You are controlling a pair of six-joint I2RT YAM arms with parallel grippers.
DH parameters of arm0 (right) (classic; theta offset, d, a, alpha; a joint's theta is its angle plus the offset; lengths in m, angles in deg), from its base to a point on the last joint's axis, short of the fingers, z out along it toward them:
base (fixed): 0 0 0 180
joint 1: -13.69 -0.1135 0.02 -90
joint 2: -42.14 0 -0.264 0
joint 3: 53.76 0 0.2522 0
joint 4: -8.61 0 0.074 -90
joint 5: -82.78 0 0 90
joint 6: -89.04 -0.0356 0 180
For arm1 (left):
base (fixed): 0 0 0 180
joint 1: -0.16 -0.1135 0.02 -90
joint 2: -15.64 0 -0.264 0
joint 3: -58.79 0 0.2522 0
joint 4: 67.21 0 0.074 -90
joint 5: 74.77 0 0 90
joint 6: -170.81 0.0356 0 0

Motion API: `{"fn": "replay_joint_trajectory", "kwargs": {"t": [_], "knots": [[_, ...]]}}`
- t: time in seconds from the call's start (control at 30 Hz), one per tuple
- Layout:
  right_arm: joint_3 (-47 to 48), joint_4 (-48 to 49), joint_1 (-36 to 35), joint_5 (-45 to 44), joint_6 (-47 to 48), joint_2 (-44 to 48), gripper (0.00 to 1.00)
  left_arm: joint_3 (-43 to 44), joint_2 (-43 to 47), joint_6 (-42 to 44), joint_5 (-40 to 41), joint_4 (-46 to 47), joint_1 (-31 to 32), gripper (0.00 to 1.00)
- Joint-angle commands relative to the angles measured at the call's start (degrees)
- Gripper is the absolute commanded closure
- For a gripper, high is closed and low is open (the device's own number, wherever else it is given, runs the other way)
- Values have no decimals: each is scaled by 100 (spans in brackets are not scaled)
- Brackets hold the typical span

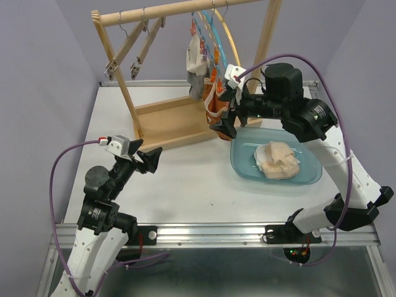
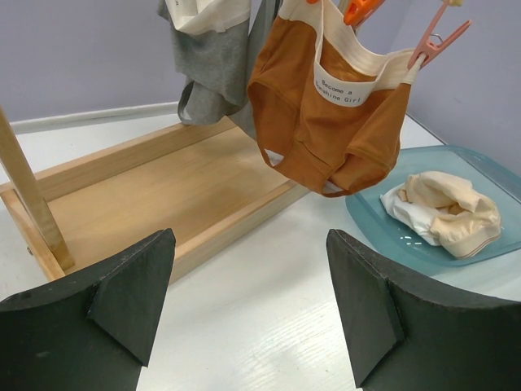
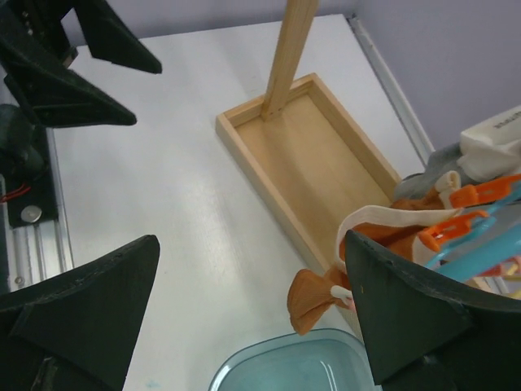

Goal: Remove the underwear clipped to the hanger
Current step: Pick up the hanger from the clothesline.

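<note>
I will turn my right gripper next and move it outward, so that its open fingers go around the hanger's blue bar (image 1: 221,55) (image 3: 482,258). The bar is outside my fingers, outward of the gripper.
Orange-brown underwear (image 2: 326,122) hangs from orange and pink pegs on the blue clip hanger (image 1: 213,34). Grey and white underwear (image 2: 207,65) hangs just behind it. My right gripper (image 1: 226,114) is open above the orange-brown piece (image 3: 320,298), clear of it. That piece hangs beyond the fingertips, and nothing is gripped. Beige and white underwear (image 1: 278,159) lies in the blue tub (image 1: 244,162). My left gripper (image 2: 252,301) is open over the bare table, well short of the rack.
The wooden rack's tray base (image 1: 170,120) and uprights stand at the back. Two wooden clip hangers (image 1: 133,52) hang without garments on the rail's left. Purple walls close in the table's back and sides.
</note>
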Motion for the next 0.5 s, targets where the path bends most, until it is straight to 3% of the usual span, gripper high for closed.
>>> {"fn": "replay_joint_trajectory", "kwargs": {"t": [0.0, 0.47], "knots": [[697, 235, 4, -671, -255, 57, 0, -28, -34, 1, 18, 275, -30, 14], [602, 1623, 4, -2929, -1362, -163, 0, -28, 10, -7, 9, 266, -39, 14]]}}
